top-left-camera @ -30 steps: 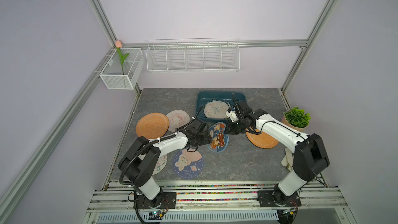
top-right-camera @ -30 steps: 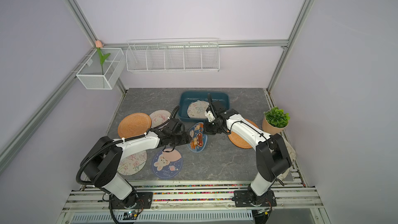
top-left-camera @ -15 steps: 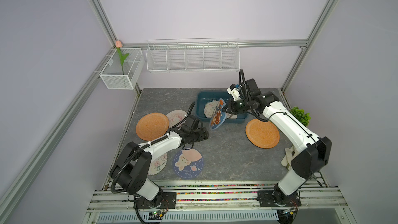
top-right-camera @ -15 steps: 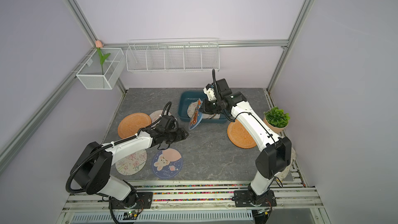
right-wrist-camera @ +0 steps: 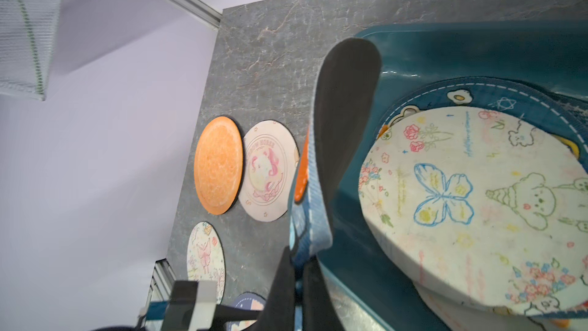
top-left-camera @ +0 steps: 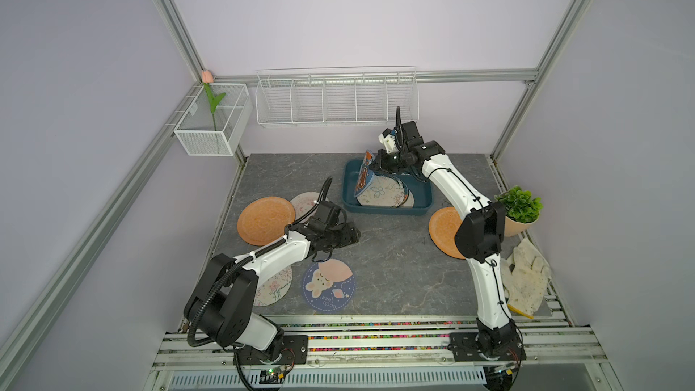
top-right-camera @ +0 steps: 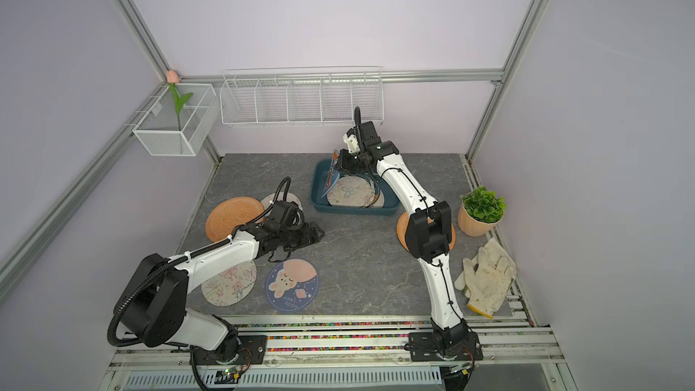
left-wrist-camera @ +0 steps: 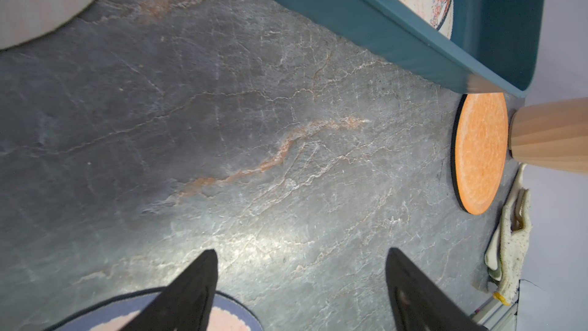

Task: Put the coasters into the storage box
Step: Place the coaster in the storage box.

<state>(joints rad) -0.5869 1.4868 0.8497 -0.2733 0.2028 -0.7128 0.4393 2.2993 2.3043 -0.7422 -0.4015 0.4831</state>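
The pile lies below the gripper, so next my right gripper needs to go down to release the blue cartoon coaster's edge over the butterfly-print coaster in the box [right-wrist-camera: 474, 208].
My right gripper [top-left-camera: 379, 162] is shut on the edge of a blue cartoon coaster [top-left-camera: 363, 176], which hangs on edge over the left end of the teal storage box [top-left-camera: 383, 211]. In the right wrist view the coaster [right-wrist-camera: 313, 186] shows its dark back, pinched between the fingers [right-wrist-camera: 286, 281]. A butterfly-print coaster [top-left-camera: 381, 192] lies on top of others in the box. My left gripper [top-left-camera: 353, 235] stands open and empty low over the bare table. On the table lie an orange coaster [top-left-camera: 266, 220], a pink horse one [top-left-camera: 306, 203], a floral one [top-left-camera: 272, 287], a blue bear one [top-left-camera: 329, 285] and another orange one [top-left-camera: 443, 231].
A potted plant [top-left-camera: 521, 212] and white work gloves [top-left-camera: 526, 280] sit at the table's right edge. A white wire rack [top-left-camera: 336, 101] and a mesh basket [top-left-camera: 212, 126] with a tulip hang on the back and left walls.
The right gripper has carried the blue coaster from the middle of the table up and back over the box. The left gripper has let go of it, drawn back and opened wider.
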